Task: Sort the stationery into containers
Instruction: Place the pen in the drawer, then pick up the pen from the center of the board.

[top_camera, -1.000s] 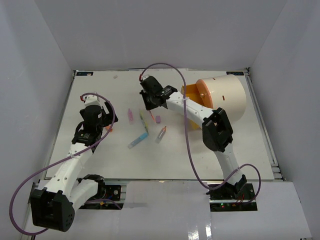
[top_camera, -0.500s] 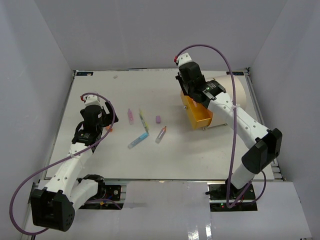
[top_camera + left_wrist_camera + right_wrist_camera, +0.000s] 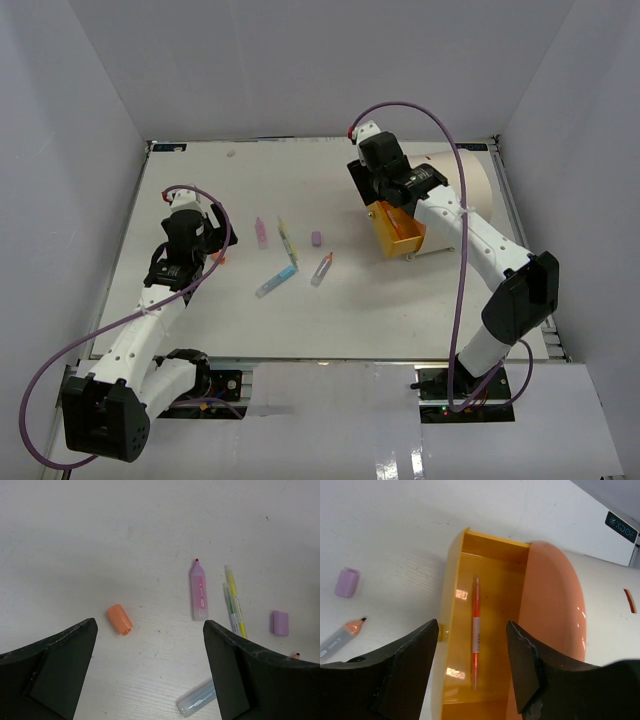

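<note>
I will next swing my right gripper to the left in the top view and down onto the body of the yellow pen, because the yellow pen is still outside the open drawer (image 3: 398,230).
The container is a cream drum (image 3: 462,190) with an orange face (image 3: 550,600); its orange drawer (image 3: 398,230) is pulled out. My right gripper (image 3: 385,200) hovers open just above the drawer (image 3: 454,580), and a thin red pen (image 3: 476,630) lies loose inside, below the jaws. My left gripper (image 3: 212,240) hangs open above the table, holding nothing. Under it (image 3: 150,625) lie an orange cap (image 3: 119,619), a pink highlighter (image 3: 198,592), yellow and green pens (image 3: 235,607), a purple cap (image 3: 280,622) and a clear marker (image 3: 199,700).
A grey marker with an orange tip (image 3: 322,269) lies beside the blue-and-clear marker (image 3: 277,281) mid-table. White walls close in the table on three sides. The right arm's purple cable (image 3: 462,280) loops over the table's right half.
The right arm swung from the pens at mid-table over to the drawer with its jaws shut, then opened them; the red pen now lies in the drawer. The left arm stayed put.
</note>
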Available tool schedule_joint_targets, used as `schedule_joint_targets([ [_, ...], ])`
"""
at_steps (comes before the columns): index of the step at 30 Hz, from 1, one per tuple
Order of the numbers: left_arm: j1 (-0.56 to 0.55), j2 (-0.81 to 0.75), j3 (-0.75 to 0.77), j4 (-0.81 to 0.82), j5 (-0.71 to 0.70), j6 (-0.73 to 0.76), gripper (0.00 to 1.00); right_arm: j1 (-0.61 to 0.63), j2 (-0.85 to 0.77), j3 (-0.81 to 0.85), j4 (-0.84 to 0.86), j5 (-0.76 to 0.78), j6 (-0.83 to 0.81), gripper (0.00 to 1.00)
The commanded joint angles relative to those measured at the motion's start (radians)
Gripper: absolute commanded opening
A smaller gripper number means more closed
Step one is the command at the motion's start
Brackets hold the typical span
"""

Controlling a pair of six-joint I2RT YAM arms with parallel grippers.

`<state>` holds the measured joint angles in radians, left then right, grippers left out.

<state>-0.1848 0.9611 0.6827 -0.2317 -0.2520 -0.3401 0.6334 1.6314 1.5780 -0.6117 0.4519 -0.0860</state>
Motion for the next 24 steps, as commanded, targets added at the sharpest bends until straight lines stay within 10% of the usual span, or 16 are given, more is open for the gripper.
schedule_joint_targets([
  [1, 0.008, -0.001, 0.006, 0.012, 0.013, 0.006, 0.98, 0.041, 0.004, 0.091, 0.036, -0.059, 0.028, 0.63],
  [24, 0.019, -0.004, 0.008, 0.009, 0.026, 0.0, 0.98, 0.226, 0.495, 0.286, 0.133, -0.371, 0.281, 0.54],
])
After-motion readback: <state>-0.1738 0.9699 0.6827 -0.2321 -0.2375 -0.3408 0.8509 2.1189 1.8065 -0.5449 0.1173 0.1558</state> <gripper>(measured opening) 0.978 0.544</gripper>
